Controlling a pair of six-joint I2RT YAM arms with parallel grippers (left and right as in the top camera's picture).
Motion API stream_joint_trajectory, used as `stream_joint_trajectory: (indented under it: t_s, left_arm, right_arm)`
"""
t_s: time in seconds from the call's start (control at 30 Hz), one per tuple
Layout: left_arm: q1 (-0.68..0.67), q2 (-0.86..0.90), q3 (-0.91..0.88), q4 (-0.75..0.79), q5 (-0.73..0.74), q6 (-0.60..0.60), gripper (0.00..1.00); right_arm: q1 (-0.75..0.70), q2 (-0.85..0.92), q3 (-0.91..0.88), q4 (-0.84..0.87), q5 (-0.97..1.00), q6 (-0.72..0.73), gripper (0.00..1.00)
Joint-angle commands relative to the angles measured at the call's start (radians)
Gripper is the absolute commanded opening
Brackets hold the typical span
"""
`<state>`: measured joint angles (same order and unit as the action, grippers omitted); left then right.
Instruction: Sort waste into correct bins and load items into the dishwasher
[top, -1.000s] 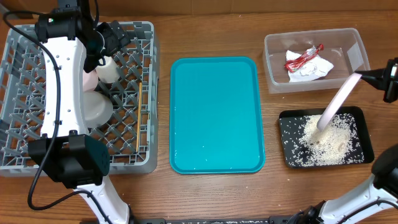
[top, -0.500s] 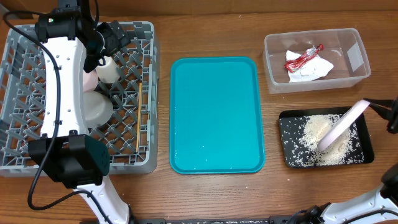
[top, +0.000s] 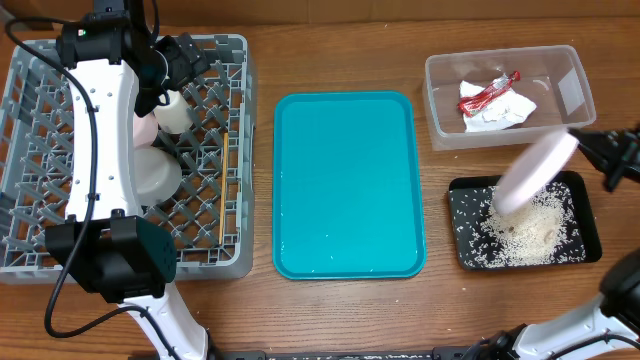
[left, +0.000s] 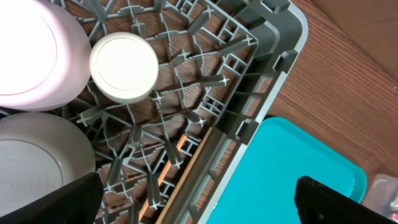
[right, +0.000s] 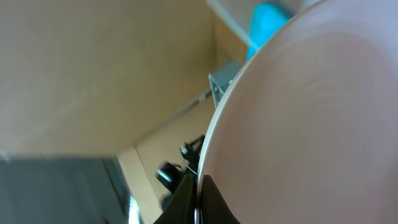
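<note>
My right gripper holds the plate (top: 535, 170) and next needs to carry it left in the overhead view and release it at the edge of the rack by the teal tray, where the rack's wires are free.
My right gripper (top: 588, 148) is shut on the rim of the round pale plate (top: 535, 170), holding it tilted above the black tray (top: 462, 205), where pale rice crumbs (top: 525, 232) lie piled. In the right wrist view the plate (right: 311, 124) fills the right half of the frame, with my right gripper (right: 199, 198) pinching its edge. The clear tub (top: 440, 100) holds the white napkin (top: 503, 110) and red wrapper (top: 488, 93). My left gripper (left: 202, 205) hangs open and empty over the grey dish rack (top: 245, 150), above the white cup (left: 124, 67), pinkish bowl (left: 31, 56), pale bowl (left: 37, 158) and chopsticks (left: 180, 158).
The flat teal serving tray (top: 345, 185) lies bare between the rack and the bins. My left arm (top: 100, 130) stretches over the rack's left half. Brown tabletop shows around everything.
The right gripper has shifted over the black tray, and the plate has turned from nearly edge-on to showing its face. The left arm has not moved.
</note>
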<state>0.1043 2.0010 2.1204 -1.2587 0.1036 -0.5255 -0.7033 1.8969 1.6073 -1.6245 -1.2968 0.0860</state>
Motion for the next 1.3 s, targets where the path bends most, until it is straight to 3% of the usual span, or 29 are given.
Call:
stream_joint_trajectory:
  t_s: [0.0, 0.1, 0.27, 0.37, 0.5, 0.57, 0.9, 1.27]
  left_arm:
    - [-0.007, -0.026, 0.009, 0.003, -0.007, -0.013, 1.0]
    - [-0.007, -0.026, 0.009, 0.003, -0.007, -0.013, 1.0]
    - [-0.007, -0.026, 0.009, 0.003, -0.007, -0.013, 1.0]
    - [-0.007, -0.026, 0.009, 0.003, -0.007, -0.013, 1.0]
    - [-0.007, -0.026, 0.009, 0.003, -0.007, -0.013, 1.0]
    - [-0.007, -0.026, 0.009, 0.003, -0.007, -0.013, 1.0]
    - [-0.007, -0.026, 0.009, 0.003, -0.007, -0.013, 1.0]
    - [-0.007, -0.026, 0.009, 0.013, -0.007, -0.014, 1.0]
  right_arm:
    - [0.121, -0.047, 0.066, 0.063, -0.123, -0.055, 0.04]
    - [0.257, -0.047, 0.119, 0.237, -0.114, 0.051, 0.04]
    - [0.535, -0.047, 0.202, 0.623, 0.071, 0.393, 0.04]
    - [0.704, -0.047, 0.229, 0.881, 0.092, 0.52, 0.04]
    - [0.843, -0.042, 0.229, 1.283, 0.092, 0.77, 0.04]
    - [0.879, -0.04, 0.229, 1.402, 0.105, 0.833, 0.04]
    - [1.052, -0.011, 0.204, 1.431, 0.404, 0.948, 0.04]
    - [1.144, 0.17, 0.204, 1.755, 0.42, 1.217, 0.04]
